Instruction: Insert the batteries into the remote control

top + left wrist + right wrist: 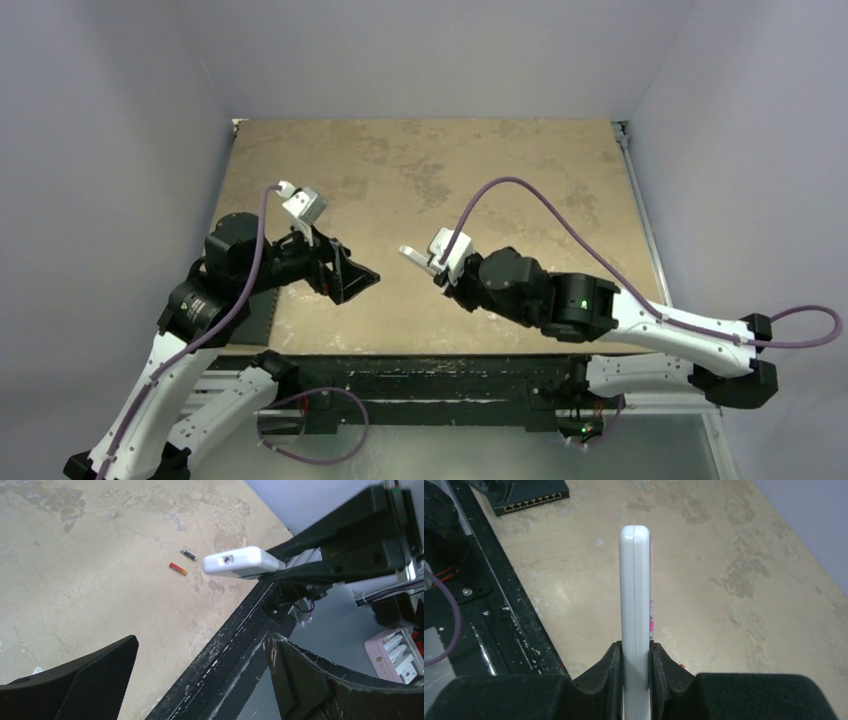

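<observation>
Next I will shift my left gripper back toward my base and slightly to the right in the top view, then onto the remote control's loose end, which juts from my right gripper.
The white remote control stands edge-on between my right gripper's black pads, which are shut on its lower end. Red and pink panel markings show along its right face. From the left wrist view the remote control hangs above the table's near edge, held by the right gripper's dark fingers. Two batteries lie on the table just beyond it: a reddish-orange one and a dark one. My left gripper is open wide and holds nothing. In the top view the left gripper faces the remote control from the left.
The table's black front rail runs diagonally under my left gripper. A black network switch sits by the near edge. A pink box with white parts lies below, off the table. The tan tabletop stretches away behind both arms.
</observation>
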